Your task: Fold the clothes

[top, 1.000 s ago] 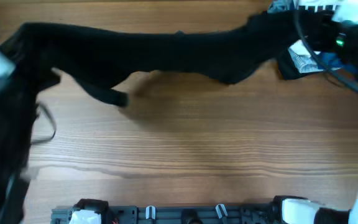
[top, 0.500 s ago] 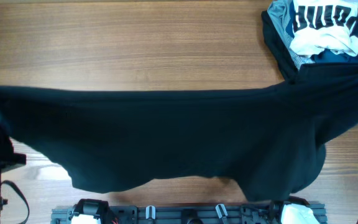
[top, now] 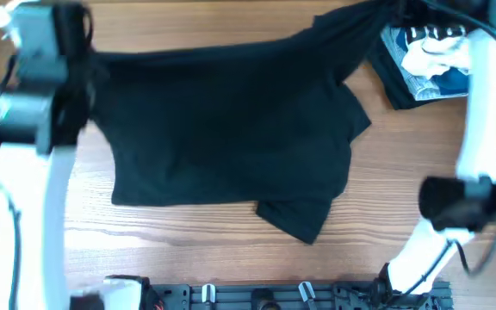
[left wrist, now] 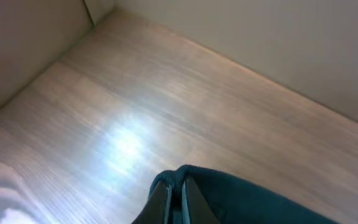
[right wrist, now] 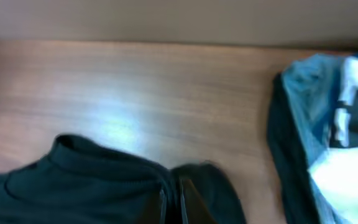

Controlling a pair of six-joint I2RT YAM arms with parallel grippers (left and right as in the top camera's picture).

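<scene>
Next, my left gripper moves down to the tabletop outward of the garment's near corner and releases the garment. The garment's top edge already stretches out between both grippers.
The clothes [top: 231, 129], one large black garment, lie spread over the middle of the table, with the top edge stretched along the far side between my two grippers. A loose flap [top: 300, 215] trails toward the near edge. My left gripper [left wrist: 176, 190] is shut on the garment's left top corner [left wrist: 229, 193], fabric bunched between the jaws. At the far right corner, my right gripper [right wrist: 171, 190] is shut on black fabric [right wrist: 92, 174] too. In the overhead view both arms are blurred and cover the gripped corners.
A pile of other clothes [top: 429, 60], white-and-navy lettered on top of grey and dark blue, sits at the far right, apart from the black garment; the right wrist view shows this pile [right wrist: 328, 124] too. The arm bases [top: 257, 294] line the near edge.
Half a second ago the garment hung stretched across the near half of the table. Both arms have since carried its top edge to the far side, and its body now lies on the wood.
</scene>
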